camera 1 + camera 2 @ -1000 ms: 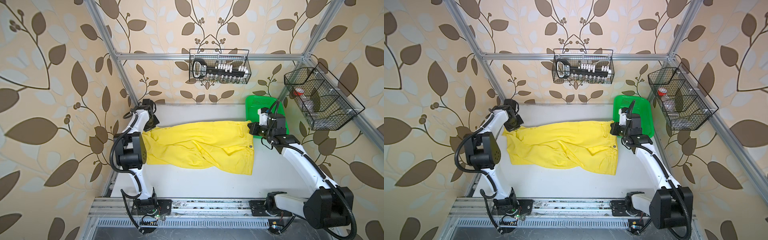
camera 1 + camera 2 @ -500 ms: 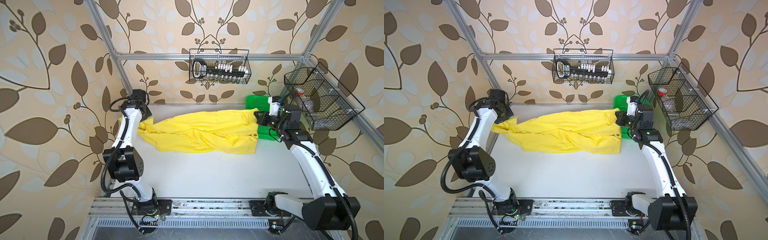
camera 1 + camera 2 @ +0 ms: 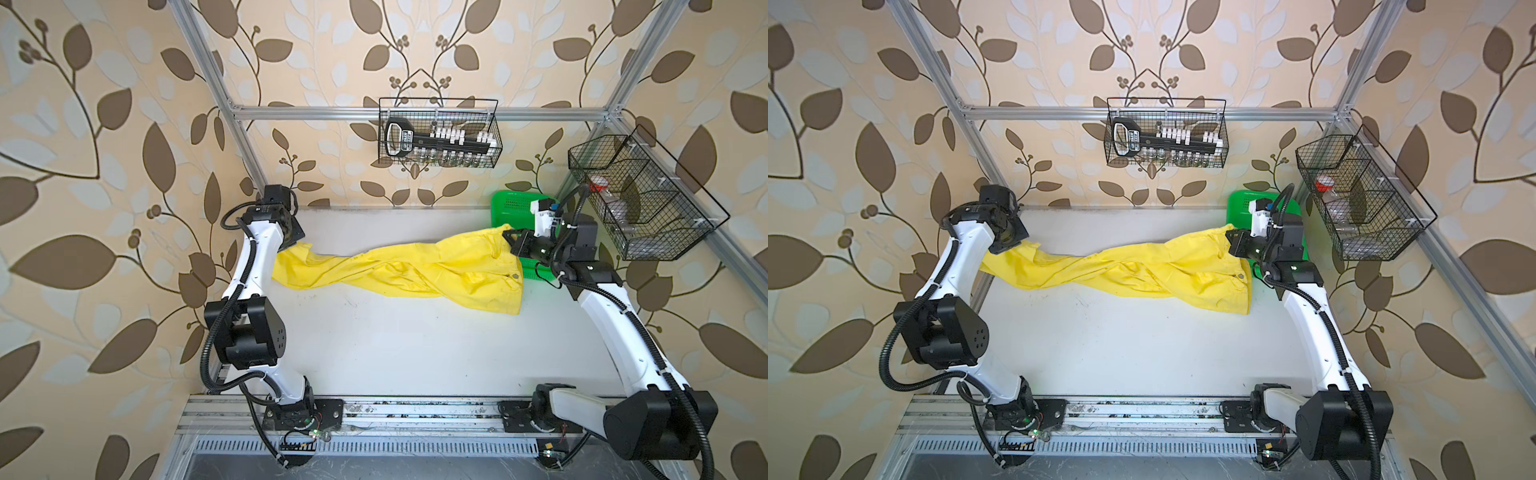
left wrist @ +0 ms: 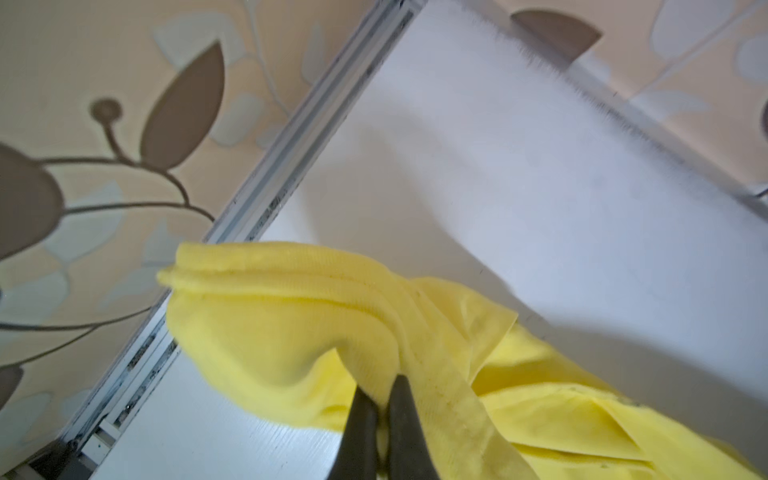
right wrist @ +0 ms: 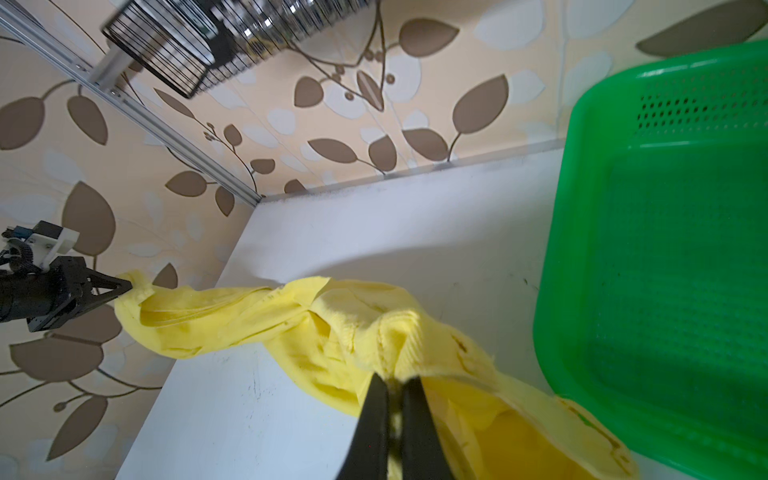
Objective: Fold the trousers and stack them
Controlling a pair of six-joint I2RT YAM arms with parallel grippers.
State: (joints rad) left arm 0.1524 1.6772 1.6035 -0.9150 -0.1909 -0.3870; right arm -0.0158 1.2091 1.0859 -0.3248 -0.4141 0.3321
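Observation:
My right gripper should move down onto the table [image 3: 481, 227] [image 5: 508, 324] beside the green mesh basket next and release the waistband corner, because that corner still hangs above the table.
The yellow trousers [image 3: 407, 270] [image 3: 1142, 270] hang stretched across the back of the white table [image 3: 395, 353], twisted in the middle, with their lower edge resting on it. At the left end my left gripper [image 3: 293, 245] [image 3: 1017, 245] is shut on the leg hems; the left wrist view shows the cloth [image 4: 291, 324] pinched between the black fingers of that gripper [image 4: 380, 386]. My right gripper [image 3: 509, 241] [image 3: 1230, 243] [image 5: 397, 380] is shut on the waistband corner [image 5: 390, 332] at the right end. The left gripper [image 5: 124, 286] also shows in the right wrist view.
A green mesh basket [image 3: 511, 208] [image 3: 1237, 203] [image 5: 665, 249] stands at the back right, just behind the right gripper. A black wire basket [image 3: 438, 133] hangs on the back wall. Another wire basket [image 3: 640, 199] hangs on the right frame.
A second ago the trousers lay flat on the table. Both grippers have since lifted their far edge up and back, so the cloth now hangs between them.

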